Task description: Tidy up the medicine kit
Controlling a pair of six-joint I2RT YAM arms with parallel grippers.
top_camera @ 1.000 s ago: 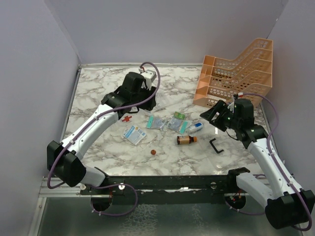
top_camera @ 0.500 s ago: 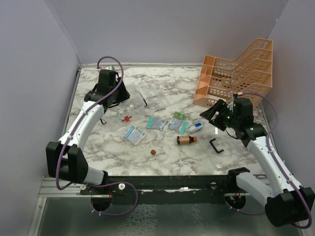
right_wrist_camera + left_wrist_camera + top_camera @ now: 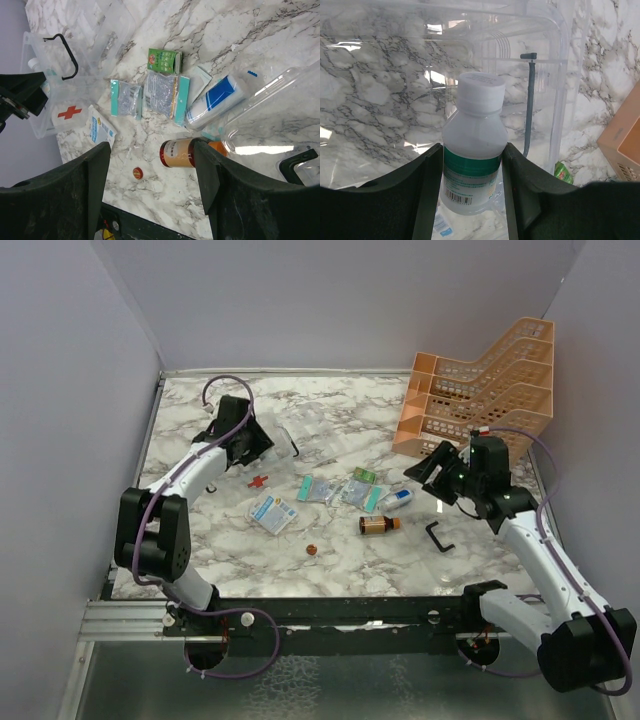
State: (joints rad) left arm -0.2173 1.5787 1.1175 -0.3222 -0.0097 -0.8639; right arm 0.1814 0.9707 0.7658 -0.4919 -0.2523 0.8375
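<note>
The inside of the kit is below the white bottle (image 3: 475, 135) on the right in the top view, so the left gripper will next go down to that side of the kit and let go of the bottle.
The medicine kit (image 3: 283, 439) is a clear box with a black handle (image 3: 529, 100), lying at the back left; it also shows in the right wrist view (image 3: 35, 45). My left gripper (image 3: 471, 155) is shut on a white bottle (image 3: 475, 135) with a green label, held just over the kit's near edge; in the top view this gripper (image 3: 248, 440) sits at the kit's left side. My right gripper (image 3: 150, 150) hangs open above the table with nothing between its fingers. Below it lies a brown bottle (image 3: 177, 152) with an orange cap.
Loose on the marble: sachets (image 3: 318, 488), a green packet (image 3: 362, 475), a white-blue tube (image 3: 397, 500), a blue-white sachet (image 3: 273, 512), a small red cap (image 3: 312, 549). A clear piece with a black handle (image 3: 438, 537) lies right. The orange rack (image 3: 480, 390) stands back right.
The left arm swung left from the table's middle back, then came back down beside the clear kit, bottle in its grip. The right gripper barely shifted.
</note>
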